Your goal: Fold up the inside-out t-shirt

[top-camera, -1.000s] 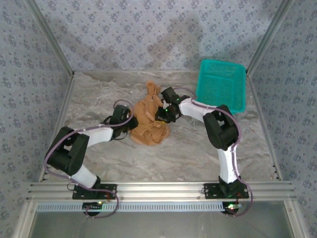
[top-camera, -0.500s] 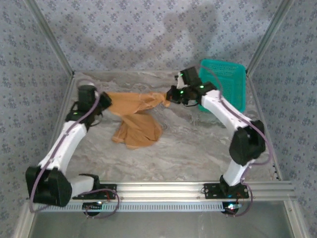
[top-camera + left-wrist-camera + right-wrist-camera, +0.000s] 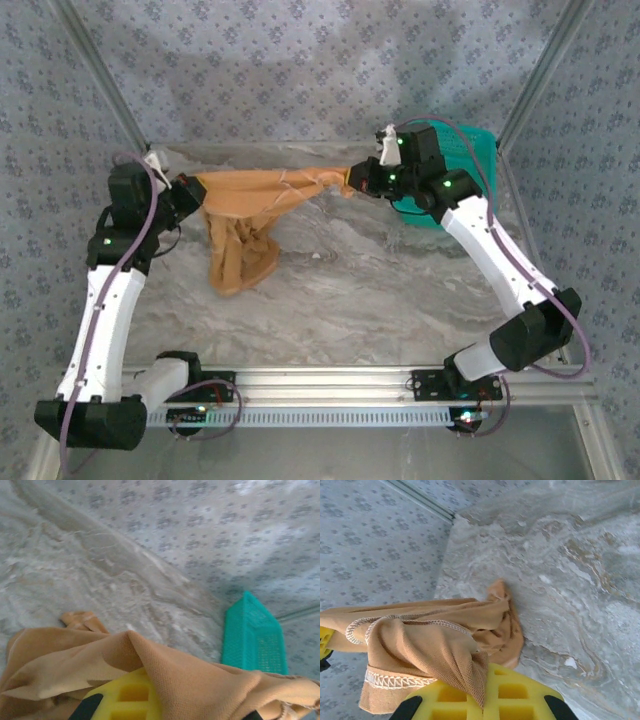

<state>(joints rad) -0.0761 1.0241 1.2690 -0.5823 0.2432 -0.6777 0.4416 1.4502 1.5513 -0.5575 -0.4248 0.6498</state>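
I will raise my left gripper because the shirt's lower part hangs bunched, then swing it outward and down over the marble table and let go of the cloth.
The tan inside-out t-shirt hangs stretched in the air between my two grippers, its loose lower part drooping to the marble table. My left gripper is shut on the shirt's left end; in the left wrist view the fabric drapes over the yellow fingers. My right gripper is shut on the right end, and in the right wrist view the stitched hem bunches over the yellow fingers.
A teal plastic basket stands at the back right, just behind my right gripper, and also appears in the left wrist view. Patterned walls and metal frame posts enclose the table.
Both arms rose and spread apart, pulling the shirt from a crumpled heap mid-table into a taut band held across the back. The right gripper closed on the cloth.
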